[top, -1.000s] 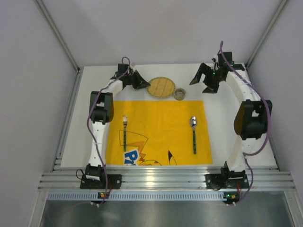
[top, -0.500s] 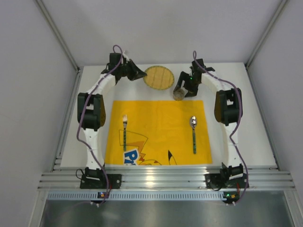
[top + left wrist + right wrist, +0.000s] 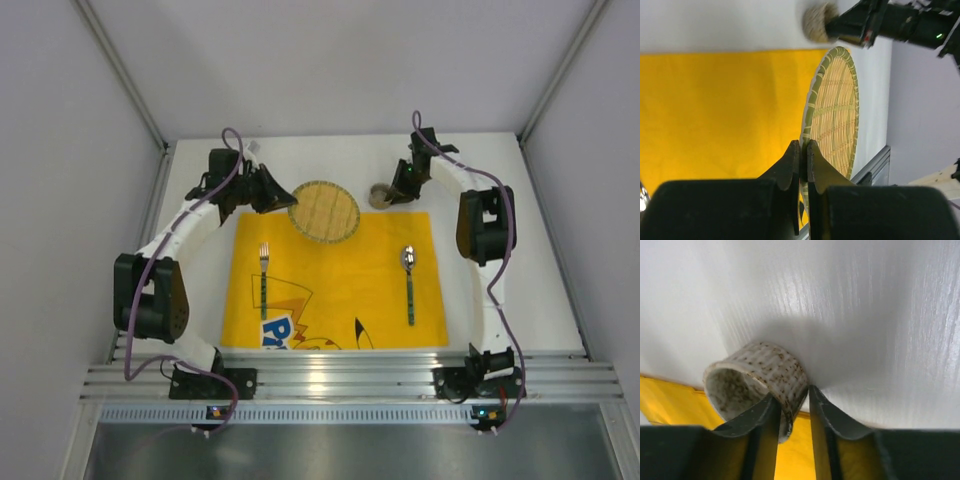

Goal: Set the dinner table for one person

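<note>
The left gripper will move back and down and let go of the bamboo plate (image 3: 324,210) between the fork and spoon, because the plate still sticks out over the back edge of the mat.
A round woven bamboo plate (image 3: 324,210) hangs in the air over the back edge of the yellow mat (image 3: 335,270) on the dinner table (image 3: 330,152). My left gripper (image 3: 283,197) is shut on its left rim; in the left wrist view the gripper (image 3: 803,150) pinches the green-edged plate (image 3: 837,115), which looks tilted. A small speckled cup (image 3: 379,196) stands just behind the mat. My right gripper (image 3: 792,405) straddles the wall of the cup (image 3: 765,370), one finger inside and one outside. A narrow gap shows beside the outer finger (image 3: 832,415).
On the mat lie a fork (image 3: 264,280) at the left and a spoon (image 3: 409,280) at the right, both with green handles. Grey panels wall the table on three sides. A ribbed aluminium rail (image 3: 340,380) runs along the near edge.
My left gripper has lifted the plate and carried it toward me over the mat's back edge. My right gripper came in from the back right to the cup, and its jaws have narrowed around the wall.
</note>
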### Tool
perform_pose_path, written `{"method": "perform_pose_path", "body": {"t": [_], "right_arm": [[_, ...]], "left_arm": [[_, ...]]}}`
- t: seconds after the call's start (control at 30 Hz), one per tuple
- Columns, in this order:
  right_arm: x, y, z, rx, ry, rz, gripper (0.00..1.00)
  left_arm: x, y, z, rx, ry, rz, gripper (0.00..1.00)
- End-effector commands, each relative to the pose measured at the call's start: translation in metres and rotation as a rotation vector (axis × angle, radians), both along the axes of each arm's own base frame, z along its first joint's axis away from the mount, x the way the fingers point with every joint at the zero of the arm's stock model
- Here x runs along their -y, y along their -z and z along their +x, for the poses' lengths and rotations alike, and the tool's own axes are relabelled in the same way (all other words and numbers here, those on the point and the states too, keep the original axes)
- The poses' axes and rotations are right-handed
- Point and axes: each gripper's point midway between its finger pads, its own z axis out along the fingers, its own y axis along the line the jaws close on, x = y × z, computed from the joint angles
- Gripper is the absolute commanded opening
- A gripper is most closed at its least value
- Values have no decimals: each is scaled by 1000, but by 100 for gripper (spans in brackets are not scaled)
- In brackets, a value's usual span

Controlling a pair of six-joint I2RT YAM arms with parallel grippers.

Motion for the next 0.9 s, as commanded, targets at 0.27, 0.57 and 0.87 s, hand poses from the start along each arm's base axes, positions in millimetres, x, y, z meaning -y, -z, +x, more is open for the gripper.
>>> {"method": "perform_pose_path", "body": {"t": [0.27, 0.57, 0.87], "right_arm": [[24, -44, 7, 93, 50, -65, 0], [48, -114, -42, 170, 91, -119, 0], [62, -91, -115, 86, 78, -155, 0]], "left_arm": [[52, 75, -92, -123, 164, 140, 0], [60, 102, -118, -166, 202, 207, 0], [35, 146, -132, -259, 171, 355, 11]]}}
